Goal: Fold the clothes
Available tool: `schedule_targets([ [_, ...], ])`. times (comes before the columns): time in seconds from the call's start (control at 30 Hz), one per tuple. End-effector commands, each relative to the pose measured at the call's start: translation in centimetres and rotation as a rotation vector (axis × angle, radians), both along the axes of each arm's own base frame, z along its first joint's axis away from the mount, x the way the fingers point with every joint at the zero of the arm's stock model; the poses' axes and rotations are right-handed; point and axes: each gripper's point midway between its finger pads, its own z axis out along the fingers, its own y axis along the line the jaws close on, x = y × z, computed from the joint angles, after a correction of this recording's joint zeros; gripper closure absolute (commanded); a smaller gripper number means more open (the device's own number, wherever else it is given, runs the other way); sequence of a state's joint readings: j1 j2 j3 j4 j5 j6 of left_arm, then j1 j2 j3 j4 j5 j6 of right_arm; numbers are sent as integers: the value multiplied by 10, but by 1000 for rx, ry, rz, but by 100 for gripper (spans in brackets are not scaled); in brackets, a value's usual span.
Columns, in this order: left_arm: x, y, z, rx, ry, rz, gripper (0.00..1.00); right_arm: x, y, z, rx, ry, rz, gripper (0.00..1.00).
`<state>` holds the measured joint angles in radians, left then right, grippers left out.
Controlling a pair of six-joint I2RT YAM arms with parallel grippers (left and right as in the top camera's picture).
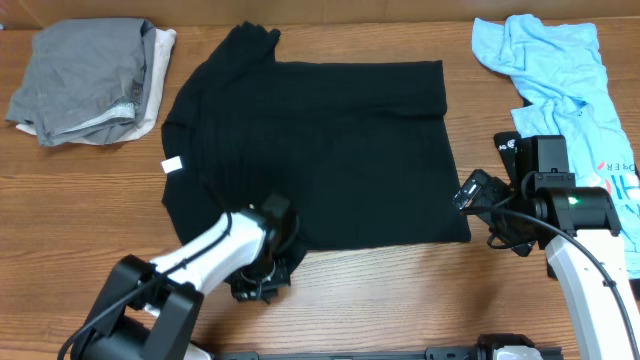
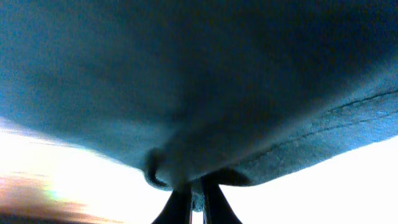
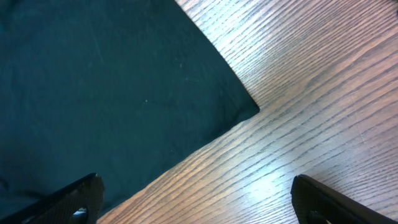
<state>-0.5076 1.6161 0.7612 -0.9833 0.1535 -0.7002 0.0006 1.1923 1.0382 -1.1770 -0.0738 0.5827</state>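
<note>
The unfolded cloth beside the white tag lies outward of my left gripper, so the gripper needs to carry the pinched hem outward over that cloth and let the hem go there.
The large black T-shirt (image 1: 320, 150) lies spread flat in the middle of the table, its small white tag (image 1: 172, 165) at its left edge. My left gripper (image 1: 262, 282) is shut on the shirt's near-left hem; in the left wrist view the cloth (image 2: 199, 87) drapes over the pinched fingers (image 2: 197, 202). My right gripper (image 1: 472, 192) is open and empty, just right of the shirt's near-right corner; in the right wrist view that corner (image 3: 245, 106) lies ahead of the spread fingers (image 3: 196, 193).
A grey and off-white pile of garments (image 1: 85, 80) sits at the far left. A light-blue shirt (image 1: 565, 80) lies crumpled at the far right, reaching down beside the right arm. Bare wood table (image 1: 400, 290) runs along the front.
</note>
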Motion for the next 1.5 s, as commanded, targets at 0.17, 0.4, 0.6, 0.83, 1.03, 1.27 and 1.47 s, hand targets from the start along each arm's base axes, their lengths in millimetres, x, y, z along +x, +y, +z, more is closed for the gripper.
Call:
schedule_targets([
  [0.17,83,39,80,226,-183,-109,96,-4,5,-3,7,15,22,6],
  [0.4,113,45,142,285,-277,-186,96,-17,10,-27,6,77,46,11],
  [0.6,121,41,154,260,-300,-266,96,-19,10,-59,12,107,24,11],
  [0.83,123,48,155,293,-309,-267,96,-12,11,-102,27,150,-47,16],
  [1.03,128,50,156,314,-330,-265,96,-7,9,-132,33,181,-121,31],
  [1.27,135,47,156,307,-366,-238,96,-8,7,-154,24,201,-151,48],
  [1.47,140,51,157,327,-387,-202,96,-13,2,-154,9,224,-190,96],
])
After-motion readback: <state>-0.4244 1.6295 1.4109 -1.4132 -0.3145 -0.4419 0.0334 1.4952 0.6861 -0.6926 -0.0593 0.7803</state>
